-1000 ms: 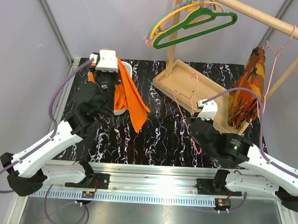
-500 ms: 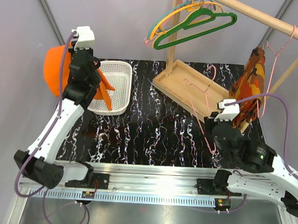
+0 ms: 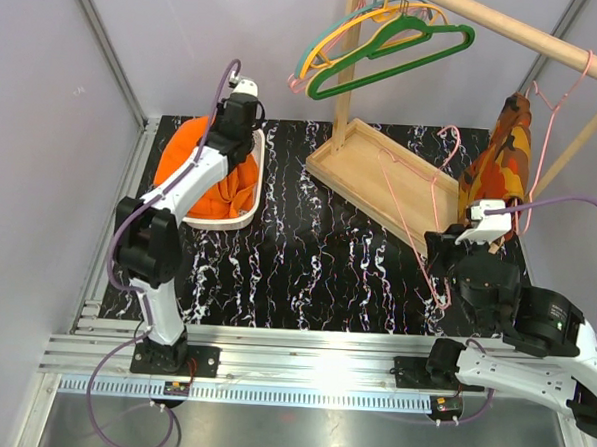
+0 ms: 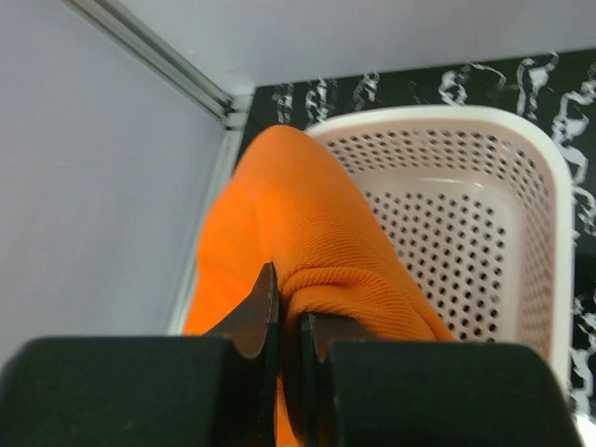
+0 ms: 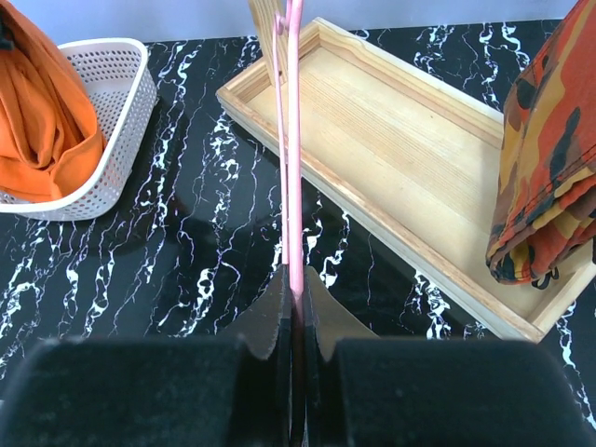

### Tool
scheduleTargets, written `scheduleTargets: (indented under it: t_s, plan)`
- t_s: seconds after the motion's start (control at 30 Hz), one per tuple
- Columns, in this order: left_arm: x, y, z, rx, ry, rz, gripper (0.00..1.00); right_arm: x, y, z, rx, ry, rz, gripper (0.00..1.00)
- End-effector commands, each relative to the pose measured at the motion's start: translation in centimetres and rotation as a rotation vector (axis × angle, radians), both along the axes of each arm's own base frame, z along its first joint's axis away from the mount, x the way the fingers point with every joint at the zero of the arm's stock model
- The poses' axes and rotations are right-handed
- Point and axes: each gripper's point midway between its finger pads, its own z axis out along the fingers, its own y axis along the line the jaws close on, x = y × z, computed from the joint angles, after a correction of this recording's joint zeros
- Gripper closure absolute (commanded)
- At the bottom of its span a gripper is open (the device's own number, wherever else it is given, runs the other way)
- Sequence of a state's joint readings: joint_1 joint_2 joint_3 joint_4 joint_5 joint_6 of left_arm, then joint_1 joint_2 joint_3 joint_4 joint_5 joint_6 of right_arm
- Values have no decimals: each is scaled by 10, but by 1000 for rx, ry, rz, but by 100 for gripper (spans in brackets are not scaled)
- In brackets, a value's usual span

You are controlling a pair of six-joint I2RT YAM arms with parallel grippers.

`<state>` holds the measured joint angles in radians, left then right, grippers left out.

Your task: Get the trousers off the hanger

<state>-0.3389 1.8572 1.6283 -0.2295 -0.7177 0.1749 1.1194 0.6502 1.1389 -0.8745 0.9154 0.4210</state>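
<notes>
The bare side of the basket is below my left gripper, to its right in the top view. My left gripper needs to lower that way next and release the fold of the trousers there.
The bright orange trousers (image 3: 186,168) lie bunched in the white basket (image 3: 241,218) at the far left, spilling over its left rim. My left gripper (image 3: 242,108) is above the basket's far edge, shut on a fold of the trousers (image 4: 317,251). The trousers also show in the right wrist view (image 5: 42,121). The thin pink hanger (image 3: 412,204) is bare and held upright over the table's right middle. My right gripper (image 3: 449,253) is shut on its wire (image 5: 294,168).
A wooden tray (image 3: 381,178) forms the base of a wooden rack; green and yellow hangers (image 3: 388,43) hang on its rail. A patterned orange-brown garment (image 3: 496,174) hangs at the right on another pink hanger. The basket (image 4: 521,214) sits beside the left wall.
My left arm swung from high at the far left down over the basket, and the trousers now lie in it. My right arm drew slightly right with the hanger.
</notes>
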Motion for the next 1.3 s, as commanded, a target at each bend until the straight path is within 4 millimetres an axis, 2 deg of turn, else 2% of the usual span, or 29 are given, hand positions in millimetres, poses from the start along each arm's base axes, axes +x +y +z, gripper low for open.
scheduleTargets:
  t_s: [0.0,0.07,0.1,0.17,0.2,0.23,0.33,0.37,0.43,0.47,0.53,0.6,0.63,0.7,0.73,0.77,0.83,0.87,0.9,0.93,0.97,1.0,1.03,1.07,1.1,1.13,1.17,1.23,1.27]
  plan:
    - [3,-11,53,-146,-138,15,100,-1,-8,16,41,-28,-12,100]
    - [15,-18,43,-178,-113,21,100,-2,-8,18,44,-32,-6,100]
    - [14,-18,30,-157,-55,26,100,-2,-7,19,40,-31,-4,100]
    - [27,-30,15,-223,-32,25,100,-2,-8,21,35,-33,-4,100]
    - [31,-38,1,-255,-2,14,100,-2,-11,25,28,-36,-10,100]
    - [33,-37,-6,-267,3,26,100,-2,-12,28,31,-40,-16,100]
    - [44,-50,-24,-413,12,-4,100,0,-16,42,8,-65,-29,100]
    - [47,-58,-38,-460,42,-28,100,1,-16,45,-2,-69,-33,100]
    - [54,-60,-46,-529,57,-29,100,3,-19,51,-19,-82,-48,100]
    - [58,-65,-63,-565,86,-25,100,4,-18,54,-39,-88,-46,100]
    - [63,-64,-69,-606,98,-9,96,5,-17,59,-49,-97,-39,100]
    - [65,-64,-93,-628,150,12,92,7,-17,62,-58,-105,-47,100]
    - [68,-58,-97,-674,150,41,92,8,-16,65,-58,-112,-49,100]
    - [69,-59,-107,-767,181,32,92,12,-13,67,-78,-116,-61,100]
    - [67,-47,-118,-820,191,71,92,13,-12,72,-71,-126,-70,100]
    - [68,-50,-117,-876,197,50,92,18,-10,73,-107,-127,-94,100]
    - [68,-35,-116,-934,197,76,87,22,-15,86,-109,-142,-152,100]
    - [67,-37,-112,-971,203,70,82,27,-16,88,-149,-144,-199,100]
    - [66,-33,-106,-976,194,75,67,29,-16,93,-155,-152,-220,100]
    - [64,-32,-86,-1004,167,45,59,32,-14,104,-114,-173,-232,100]
    - [59,-33,-81,-1016,167,29,47,35,-9,109,-119,-188,-214,100]
    - [59,-34,-70,-1023,145,8,29,39,-7,116,-103,-208,-209,100]
    - [57,-33,-58,-1034,124,-12,24,44,-6,127,-61,-237,-222,100]
    - [52,-37,-36,-1060,106,-65,20,51,-2,129,-81,-241,-222,100]
    - [49,-38,-24,-1074,92,-87,13,56,2,133,-79,-243,-225,100]
    - [46,-36,-14,-1088,84,-101,9,62,-7,142,-79,-244,-259,100]
    - [39,-40,9,-1104,66,-146,5,75,7,136,-116,-223,-240,100]
    - [28,-39,30,-1103,54,-170,1,87,4,141,-133,-207,-271,100]
    - [19,-36,36,-1097,58,-160,1,100,7,135,-170,-183,-303,100]
